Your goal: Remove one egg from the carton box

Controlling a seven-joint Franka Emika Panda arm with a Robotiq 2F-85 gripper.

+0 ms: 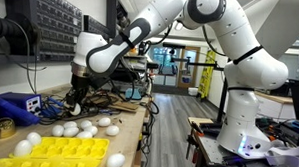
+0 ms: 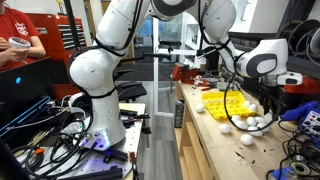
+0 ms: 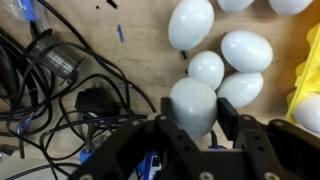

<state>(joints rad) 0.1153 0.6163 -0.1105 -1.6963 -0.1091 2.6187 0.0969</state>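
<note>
The white egg goes down in my gripper onto that open patch (image 3: 153, 84) next for release, because bare wood shows between the loose eggs and the black cables.
The carton box is a flat yellow egg tray (image 1: 65, 149) on the wooden table, and it shows in both exterior views (image 2: 218, 102). Its edge is at the right of the wrist view (image 3: 306, 80). Several white eggs lie loose on the table beside it (image 3: 246, 50) (image 1: 85, 125) (image 2: 256, 122). My gripper (image 3: 193, 128) is shut on one white egg (image 3: 193, 100), which sits between the two black fingers, just next to the loose eggs. In an exterior view the gripper (image 1: 77, 99) hangs over the loose eggs behind the tray.
A tangle of black cables (image 3: 60, 110) and a round black part (image 3: 57, 62) lie on the table left of the gripper. A blue box (image 1: 17, 106) stands behind the tray. A person in red (image 2: 20, 35) stands at the left edge of the second exterior view.
</note>
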